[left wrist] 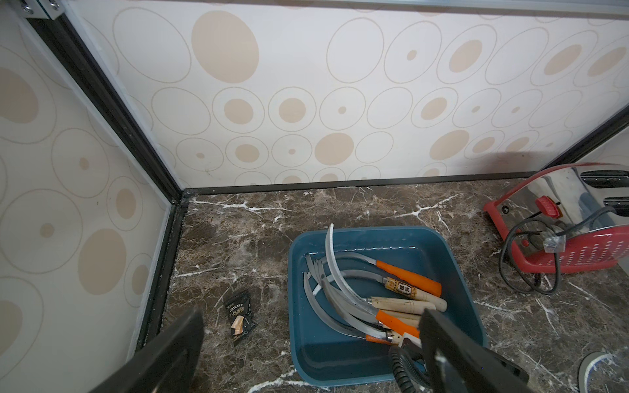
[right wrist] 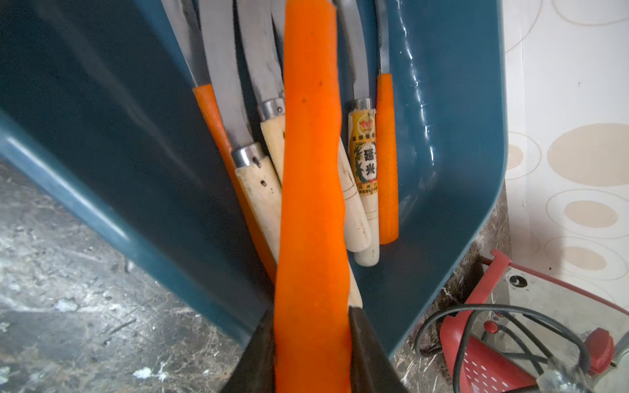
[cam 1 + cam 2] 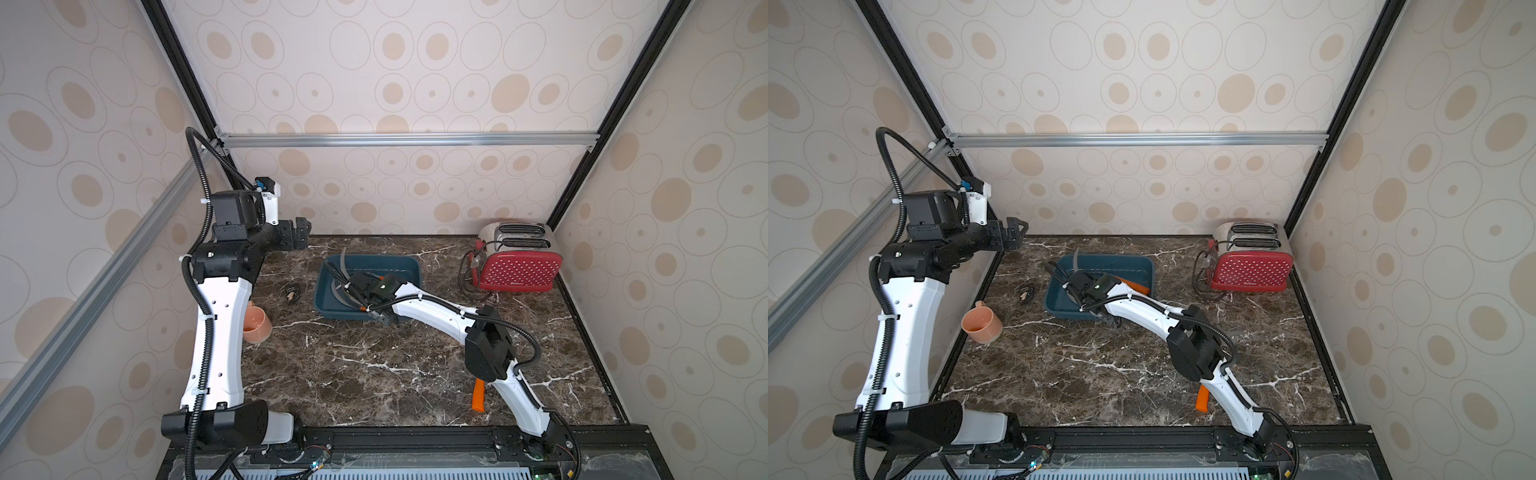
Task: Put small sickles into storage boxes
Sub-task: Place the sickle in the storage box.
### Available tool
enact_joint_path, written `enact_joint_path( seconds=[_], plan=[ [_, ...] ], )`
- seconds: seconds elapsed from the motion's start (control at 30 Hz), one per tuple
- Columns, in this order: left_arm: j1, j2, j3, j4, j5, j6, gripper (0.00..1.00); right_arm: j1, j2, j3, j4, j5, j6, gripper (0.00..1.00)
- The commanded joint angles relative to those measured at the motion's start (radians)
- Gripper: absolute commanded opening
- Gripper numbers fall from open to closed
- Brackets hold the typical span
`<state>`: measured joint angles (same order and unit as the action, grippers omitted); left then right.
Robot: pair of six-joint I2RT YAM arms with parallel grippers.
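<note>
The orange handle goes down to the pale wood handles below my right gripper in the tray next for release, because it runs along them.
The storage box, a teal tray point(image 3: 374, 259) point(image 3: 1108, 259) point(image 1: 374, 231) point(image 2: 459, 136), sits mid-table toward the back and holds several small sickles point(image 1: 391, 299) point(image 2: 364, 163) with orange and pale wood handles. My right gripper point(image 2: 311, 316) point(image 3: 353, 286) hangs low over the tray, shut on the orange handle of a sickle point(image 2: 311, 170) that points into the tray. Another orange handle point(image 3: 478, 395) point(image 3: 1202, 398) lies on the table near the front, partly under my right arm. My left gripper point(image 3: 305, 232) point(image 1: 311, 326) is raised at the back left, open and empty.
A red dotted toaster point(image 3: 517, 262) with a looped black cord stands at the back right corner. A pink cup point(image 3: 982, 324) stands upright at the left edge. A small black snack packet point(image 1: 240, 314) lies left of the tray.
</note>
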<state>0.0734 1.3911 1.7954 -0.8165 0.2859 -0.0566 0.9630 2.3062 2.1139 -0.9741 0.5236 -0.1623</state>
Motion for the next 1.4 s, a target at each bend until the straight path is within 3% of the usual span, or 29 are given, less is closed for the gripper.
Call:
enact_joint_path(
  seconds=[0.0, 0.8, 1.37],
  plan=[
    [0.008, -0.018, 0.013, 0.007, -0.001, -0.013, 0.99, 0.005, 0.016, -0.012, 0.040, -0.003, -0.081, 0.13],
    [0.008, -0.011, 0.028, 0.001, 0.016, -0.026, 0.99, -0.032, 0.018, -0.089, 0.115, 0.015, -0.185, 0.15],
    [0.007, -0.012, 0.032, 0.005, 0.013, -0.023, 0.99, -0.037, 0.018, -0.101, 0.128, 0.042, -0.214, 0.38]
  ],
)
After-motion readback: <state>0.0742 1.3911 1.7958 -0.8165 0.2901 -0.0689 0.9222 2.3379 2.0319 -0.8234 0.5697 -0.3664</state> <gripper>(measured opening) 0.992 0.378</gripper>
